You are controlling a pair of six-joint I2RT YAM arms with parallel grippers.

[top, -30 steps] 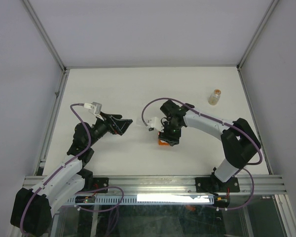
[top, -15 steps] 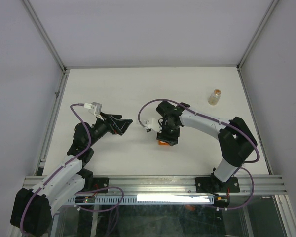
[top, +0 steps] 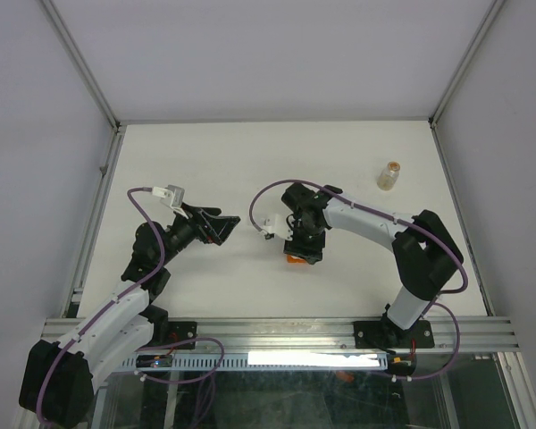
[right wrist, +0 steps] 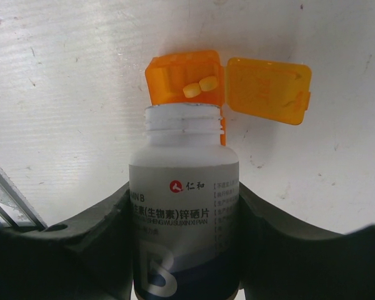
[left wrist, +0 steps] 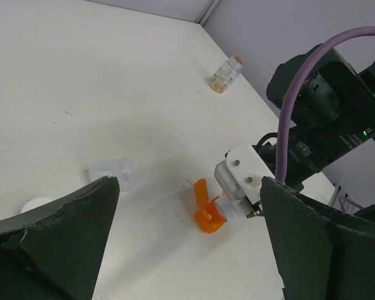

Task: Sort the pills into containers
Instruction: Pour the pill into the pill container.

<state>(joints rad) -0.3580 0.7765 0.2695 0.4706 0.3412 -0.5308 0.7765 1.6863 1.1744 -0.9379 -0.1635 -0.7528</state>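
Observation:
The bottle's threaded neck is bare, so my left gripper will next tilt downward and lower its open fingers around the white round cap (left wrist: pixel 37 204) on the tabletop.
My right gripper (right wrist: pixel 184 219) is shut on a white bottle (right wrist: pixel 184 206) with a dark band, held on its side. The bottle's open mouth points into a small orange pill box (right wrist: pixel 175 78) lying on the table. The pill box's hinged lid (right wrist: pixel 269 87) is flipped open beside it. Two small yellow-tan pills (right wrist: pixel 200 86) lie inside the pill box. In the top view the right gripper (top: pixel 304 243) hangs over the orange pill box (top: pixel 294 259) near the table's middle. The left gripper (top: pixel 221 225) hovers open to the left of it, holding nothing. A clear vial (top: pixel 389 175) stands at the back right.
In the left wrist view a small clear plastic piece (left wrist: pixel 112 172) and a white round cap (left wrist: pixel 34 205) lie on the table under the left gripper. The metal frame rails (top: pixel 98 197) run along the table's sides.
The right gripper with the bottle has shifted slightly to the left at the orange pill box. The left arm has not moved.

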